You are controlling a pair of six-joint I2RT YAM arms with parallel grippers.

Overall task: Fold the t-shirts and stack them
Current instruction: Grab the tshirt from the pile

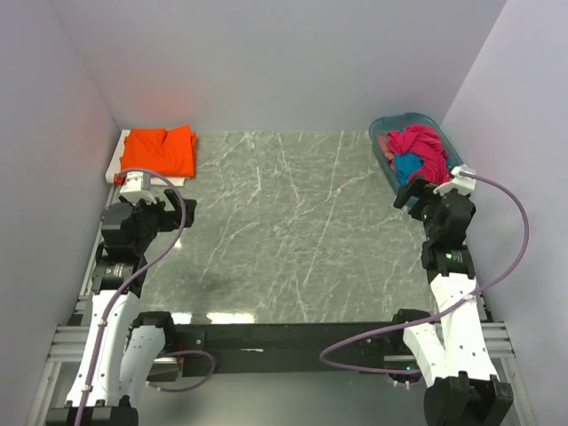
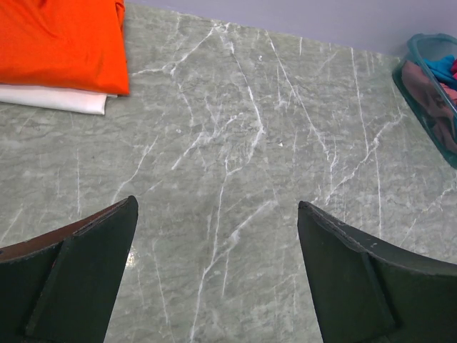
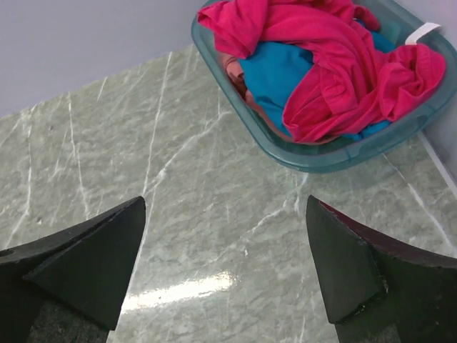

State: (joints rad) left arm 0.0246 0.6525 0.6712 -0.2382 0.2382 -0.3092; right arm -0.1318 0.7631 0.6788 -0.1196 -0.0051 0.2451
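My right gripper goes outward and down inside the basket onto the bunched far end of the magenta-red t-shirt next, as it lies over the teal-blue one.
A folded bright orange t-shirt (image 1: 160, 149) lies on a white board at the table's far left corner; it also shows in the left wrist view (image 2: 61, 39). A crumpled magenta-red t-shirt (image 1: 421, 148) lies over a teal-blue t-shirt (image 1: 407, 167) inside the teal basket (image 1: 380, 146) at the far right. In the right wrist view the magenta-red shirt (image 3: 335, 50) drapes over the teal-blue one (image 3: 278, 75). My left gripper (image 1: 160, 209) is open and empty just in front of the orange shirt. My right gripper (image 1: 415, 195) is open and empty just in front of the basket.
The white board (image 2: 57, 98) under the orange shirt sticks out at its near edge. The basket (image 3: 314, 153) sits against the right wall. Grey walls close in the marble table (image 1: 284, 231) on three sides. A purple cable loops from each arm.
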